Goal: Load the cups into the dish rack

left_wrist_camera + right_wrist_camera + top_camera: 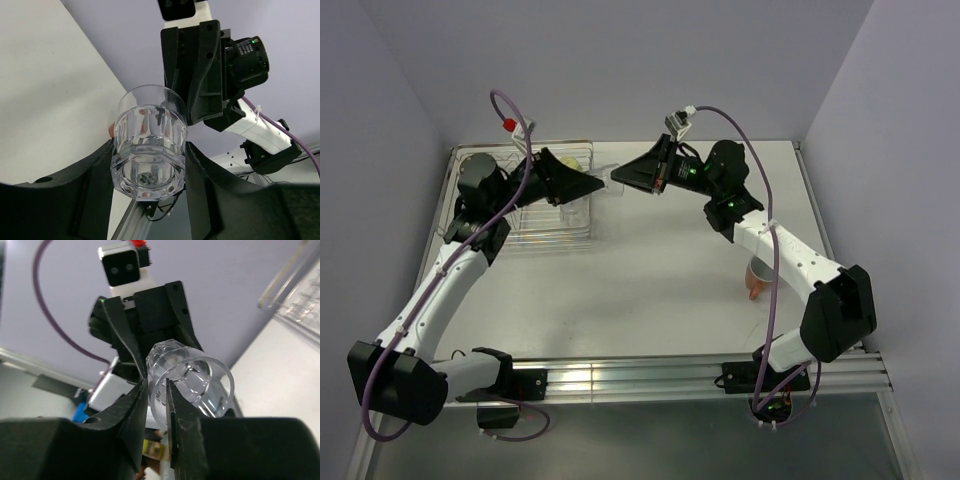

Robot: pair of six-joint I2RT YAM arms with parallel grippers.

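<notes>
I am holding the base of the glass [150, 125], so next I will move my left gripper to the left in the top view, then down onto the side end of the rack, turning the glass so its rim faces down.
A clear glass [150, 125] hangs in the air between my two grippers, just right of the dish rack [555, 215]. My left gripper [149, 147] is shut on its faceted base, one finger on each side. My right gripper [157, 385] is open around the glass's [200, 380] rim wall, one finger inside and one outside. From above, the left gripper [598, 184] and right gripper [618, 178] meet tip to tip. A pale yellow-green mug [572, 162] sits at the rack's back. An orange-salmon mug [757, 280] stands on the table, partly behind the right arm. The brown cup is out of view.
The silver wire rack sits at the table's back left, under the left arm; its corner shows in the right wrist view [300, 295]. Walls close in the table [650, 290] on three sides. A metal rail [650, 375] runs along the near edge.
</notes>
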